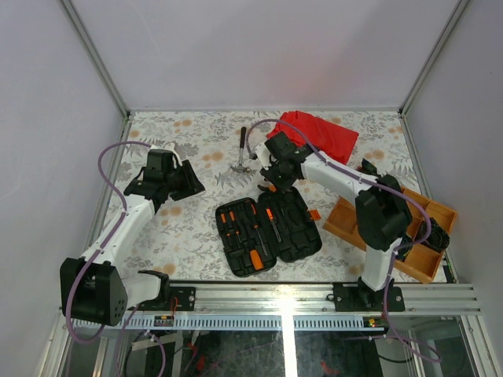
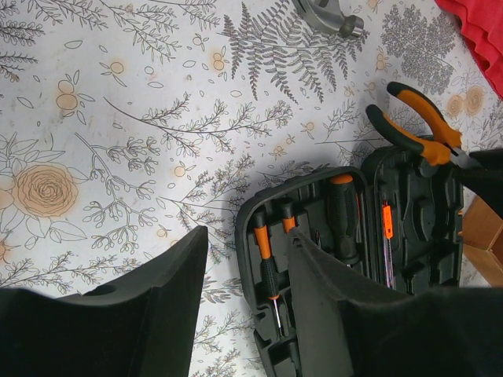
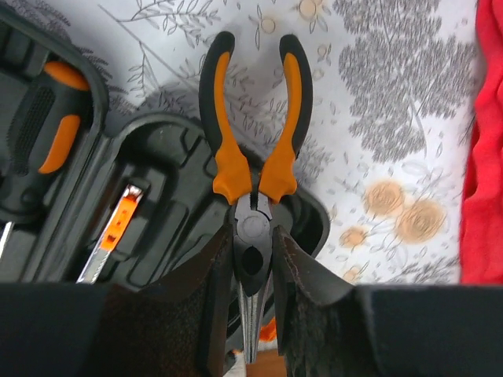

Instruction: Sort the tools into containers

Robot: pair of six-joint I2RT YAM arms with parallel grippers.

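I should next draw my right gripper back and lower the pliers (image 3: pixel 236 161) into the empty slot (image 3: pixel 186 236) beside the orange knife to release them, because the slot is below and back from that gripper.
The black tool case (image 1: pixel 271 229) lies open mid-table with several orange-and-black screwdrivers (image 1: pixel 236 224) in its moulded slots. My right gripper (image 1: pixel 271 174) hovers over the case's far edge. In the right wrist view it (image 3: pixel 253 239) is shut on the head of the orange-handled pliers (image 3: pixel 236 161), handles pointing away past the case's edge, over the tablecloth. My left gripper (image 1: pixel 187 181) is open and empty over the tablecloth, left of the case. In the left wrist view, its fingers (image 2: pixel 161 287) frame the case's corner (image 2: pixel 251 220) and a slotted screwdriver (image 2: pixel 266 251); the pliers (image 2: pixel 420 126) are off to the upper right.
A hammer (image 1: pixel 241 155) lies behind the case; its head shows in the left wrist view (image 2: pixel 330 17). A red cloth (image 1: pixel 318 133) lies at the back right. A wooden compartment tray (image 1: pixel 424 259) stands at the right, by the right arm's base.
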